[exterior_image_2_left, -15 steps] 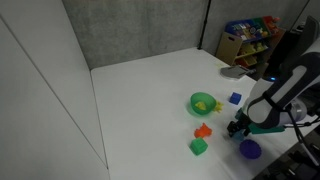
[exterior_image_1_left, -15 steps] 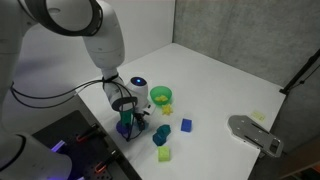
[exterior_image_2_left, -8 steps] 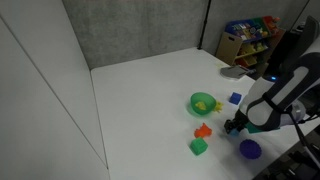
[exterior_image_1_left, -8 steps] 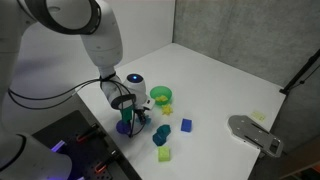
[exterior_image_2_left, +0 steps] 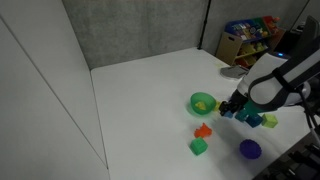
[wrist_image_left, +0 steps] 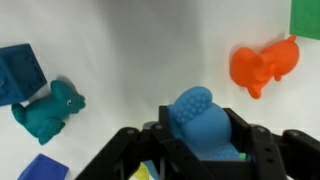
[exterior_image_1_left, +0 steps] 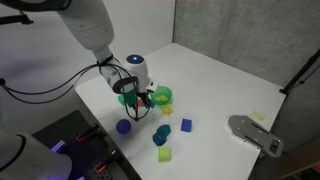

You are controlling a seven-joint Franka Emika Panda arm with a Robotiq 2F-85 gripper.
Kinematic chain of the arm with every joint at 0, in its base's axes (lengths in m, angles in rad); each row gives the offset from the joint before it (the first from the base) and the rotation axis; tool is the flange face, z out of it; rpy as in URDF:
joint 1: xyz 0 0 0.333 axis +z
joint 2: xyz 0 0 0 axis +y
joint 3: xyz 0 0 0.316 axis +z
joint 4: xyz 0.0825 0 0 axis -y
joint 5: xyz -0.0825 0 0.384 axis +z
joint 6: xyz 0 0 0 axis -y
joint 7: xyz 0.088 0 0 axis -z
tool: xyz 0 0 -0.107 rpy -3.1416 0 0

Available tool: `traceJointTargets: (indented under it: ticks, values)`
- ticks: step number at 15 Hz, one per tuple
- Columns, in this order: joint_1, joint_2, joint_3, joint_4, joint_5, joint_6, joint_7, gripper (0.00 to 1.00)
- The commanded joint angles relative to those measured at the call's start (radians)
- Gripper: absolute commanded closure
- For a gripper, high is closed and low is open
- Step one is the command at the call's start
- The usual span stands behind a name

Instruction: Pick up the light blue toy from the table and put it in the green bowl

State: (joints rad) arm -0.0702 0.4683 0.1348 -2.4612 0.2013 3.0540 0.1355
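Observation:
I will move the light blue toy [wrist_image_left: 200, 118] outward over the green bowl's open middle next with my gripper.
In the wrist view the light blue toy [wrist_image_left: 200, 118], a chunky piece with a bumpy top, sits squeezed between my black jaws. My gripper [wrist_image_left: 202, 140] is shut on it and holds it above the table. In both exterior views the gripper [exterior_image_1_left: 141, 100] [exterior_image_2_left: 231, 111] hangs beside the green bowl [exterior_image_1_left: 162, 96] [exterior_image_2_left: 203, 102], close to its rim. The toy itself is too small to make out in those views.
On the table lie an orange toy [wrist_image_left: 262, 65] [exterior_image_2_left: 203, 130], a teal animal piece [wrist_image_left: 50, 110] [exterior_image_1_left: 161, 133], a dark blue cube [wrist_image_left: 18, 72] [exterior_image_1_left: 186, 126], a purple ball [exterior_image_1_left: 124, 126] [exterior_image_2_left: 249, 149] and a green cube [exterior_image_2_left: 199, 147]. A grey object [exterior_image_1_left: 255, 133] lies farther off.
The gripper has shut on the light blue toy beside the purple ball, lifted it off the table and carried it toward the green bowl.

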Motion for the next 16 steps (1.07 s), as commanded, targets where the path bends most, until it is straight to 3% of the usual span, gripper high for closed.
traceJointTargets:
  ticks: [1, 4, 9, 10, 11, 14, 16]
  values:
    - [0.001, -0.091, 0.017, 0.026, -0.008, -0.075, -0.030, 0.69]
    - [0.057, -0.090, -0.019, 0.102, -0.023, -0.108, -0.006, 0.69]
    - [0.185, -0.040, -0.152, 0.239, -0.114, -0.134, 0.063, 0.69]
    - [0.199, -0.040, -0.168, 0.254, -0.126, -0.142, 0.073, 0.19]
    - [0.211, -0.039, -0.182, 0.265, -0.137, -0.144, 0.080, 0.18]
    - [0.224, -0.052, -0.198, 0.276, -0.152, -0.151, 0.075, 0.00]
    - [0.214, -0.078, -0.183, 0.268, -0.145, -0.158, 0.060, 0.00]
